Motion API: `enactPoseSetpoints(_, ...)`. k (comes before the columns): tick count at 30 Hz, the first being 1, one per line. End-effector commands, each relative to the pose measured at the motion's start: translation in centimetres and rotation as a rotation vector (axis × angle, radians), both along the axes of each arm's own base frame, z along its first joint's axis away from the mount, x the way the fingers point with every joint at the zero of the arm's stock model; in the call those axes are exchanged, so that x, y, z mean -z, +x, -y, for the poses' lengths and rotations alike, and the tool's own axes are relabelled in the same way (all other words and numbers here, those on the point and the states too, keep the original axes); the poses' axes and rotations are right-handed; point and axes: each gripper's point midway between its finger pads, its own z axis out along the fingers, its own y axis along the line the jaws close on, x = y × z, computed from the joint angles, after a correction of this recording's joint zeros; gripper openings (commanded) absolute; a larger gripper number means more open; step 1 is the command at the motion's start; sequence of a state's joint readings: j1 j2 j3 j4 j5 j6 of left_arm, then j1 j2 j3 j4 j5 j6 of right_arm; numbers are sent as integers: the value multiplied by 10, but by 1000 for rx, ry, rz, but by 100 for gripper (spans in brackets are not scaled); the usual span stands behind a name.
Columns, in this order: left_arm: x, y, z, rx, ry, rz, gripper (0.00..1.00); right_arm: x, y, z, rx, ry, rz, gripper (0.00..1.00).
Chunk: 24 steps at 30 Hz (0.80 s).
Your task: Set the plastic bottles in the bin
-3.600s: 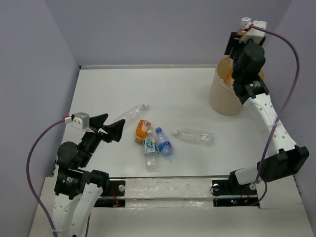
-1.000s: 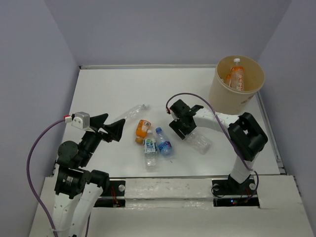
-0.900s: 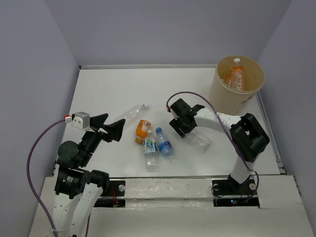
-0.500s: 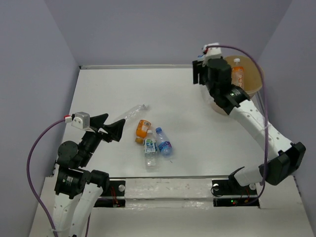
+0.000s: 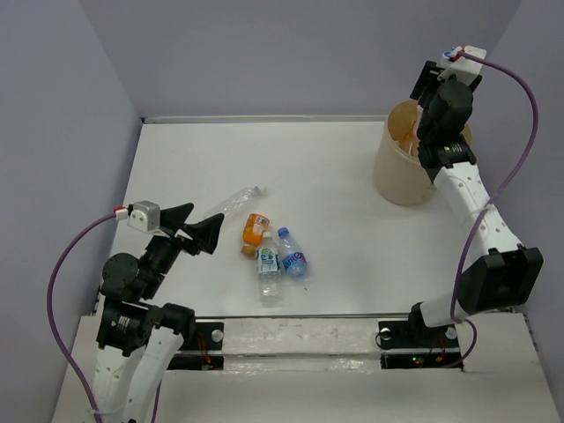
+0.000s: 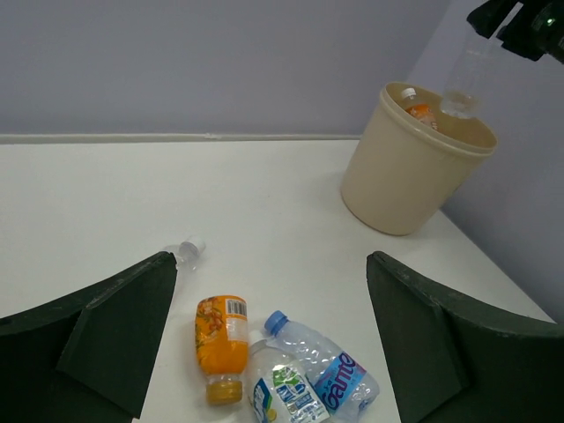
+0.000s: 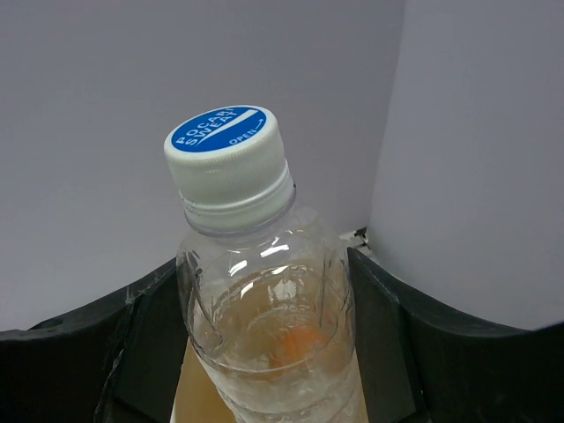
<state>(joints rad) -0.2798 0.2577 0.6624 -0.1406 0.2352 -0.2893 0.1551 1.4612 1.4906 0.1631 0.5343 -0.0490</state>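
Most of the clear bottle is above the bin's rim. My right gripper will lower the bottle next.
My right gripper (image 5: pixel 432 81) is raised over the tan bin (image 5: pixel 398 176) and is shut on a plain clear bottle (image 7: pixel 264 326) with a white and blue cap; its fingers (image 7: pixel 141 352) press both sides. The left wrist view shows this bottle (image 6: pixel 463 79) hanging above the bin's rim (image 6: pixel 414 132), with an orange bottle (image 6: pixel 421 111) inside the bin. On the table lie an orange bottle (image 5: pixel 255 231), a green-labelled bottle (image 5: pixel 269 264), a blue-labelled bottle (image 5: pixel 293 254) and a plain clear bottle (image 5: pixel 236 201). My left gripper (image 5: pixel 192 225) is open and empty, left of them.
The bin stands in the far right corner by the grey walls. The table's back edge (image 5: pixel 264 118) meets the wall. The three bunched bottles (image 6: pixel 282 370) lie between my left fingers' line of sight, the plain one's cap (image 6: pixel 188 250) further left.
My right gripper took the clear bottle from the table's middle, lifted it and carried it back right to above the bin. The left arm has not moved.
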Motion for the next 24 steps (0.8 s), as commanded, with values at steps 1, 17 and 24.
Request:
enactPoseSetpoints(1, -7, -1, 3, 19, -1, 34, 99, 15, 22, -7, -118, 97, 52, 40)
enactPoseSetpoints(17, -5, 1, 4, 18, 2, 22, 99, 117, 47, 2, -129, 197, -160, 92)
enactPoseSetpoints(24, -5, 2, 2, 12, 1, 23, 99, 45, 22, -12, -224, 213, -87, 97)
